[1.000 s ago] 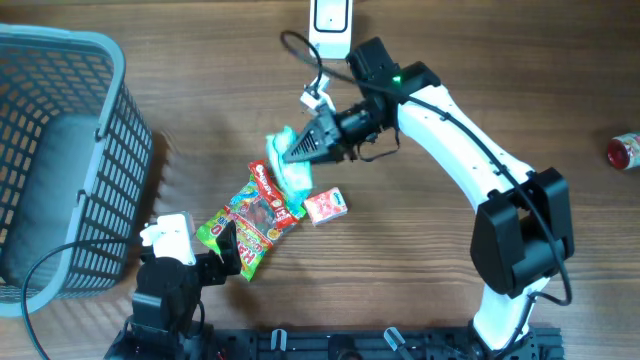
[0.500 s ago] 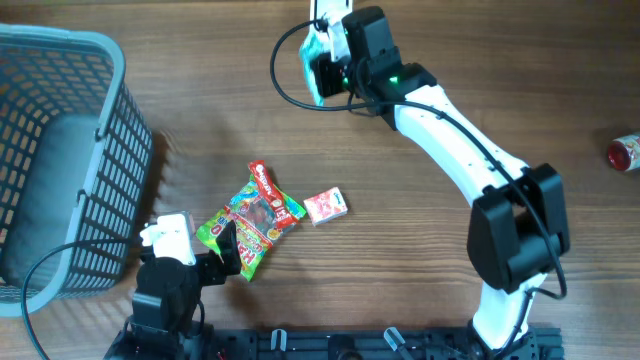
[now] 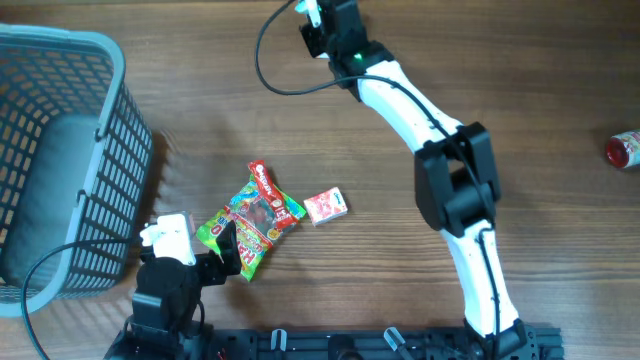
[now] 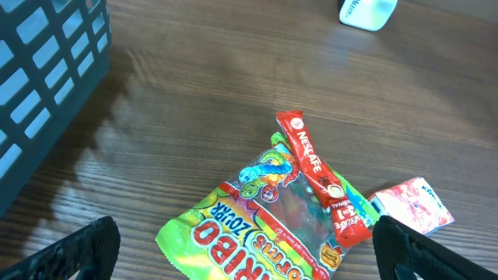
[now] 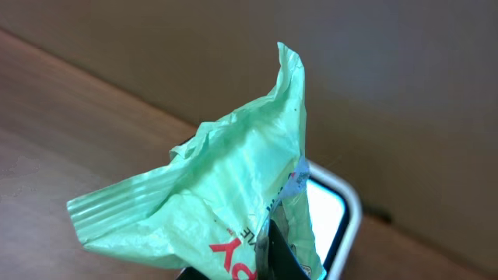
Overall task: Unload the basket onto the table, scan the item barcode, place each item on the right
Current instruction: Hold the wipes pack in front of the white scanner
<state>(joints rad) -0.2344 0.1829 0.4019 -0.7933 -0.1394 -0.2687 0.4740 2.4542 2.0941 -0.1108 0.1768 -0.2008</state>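
Observation:
Next, my right gripper will swing away from the scanner, back and to the right in the overhead view, beside the red object, where the table is empty.
My right gripper (image 3: 316,22) is at the table's far edge, shut on a crumpled light green packet (image 5: 226,202) with red lettering. In the right wrist view the packet takes up the lower middle of the frame and hides most of the fingers; one dark finger (image 5: 277,250) shows pressed into it. Just behind the packet is the scanner (image 5: 331,214), a white window in a grey rim. In the overhead view the arm covers the scanner. My left gripper (image 4: 261,257) hangs open low over the near table, with a green Haribo bag (image 4: 272,225) between and beyond its fingers.
A red Nescafe stick (image 3: 274,193) lies on the Haribo bag (image 3: 243,228), and a small red-and-white packet (image 3: 326,206) sits beside them. A grey-blue basket (image 3: 112,150) stands at the left. A red object (image 3: 622,150) lies at the right edge.
The right arm has swung from the middle of the table to the far edge, carrying the green packet over to the scanner. The left arm has not moved.

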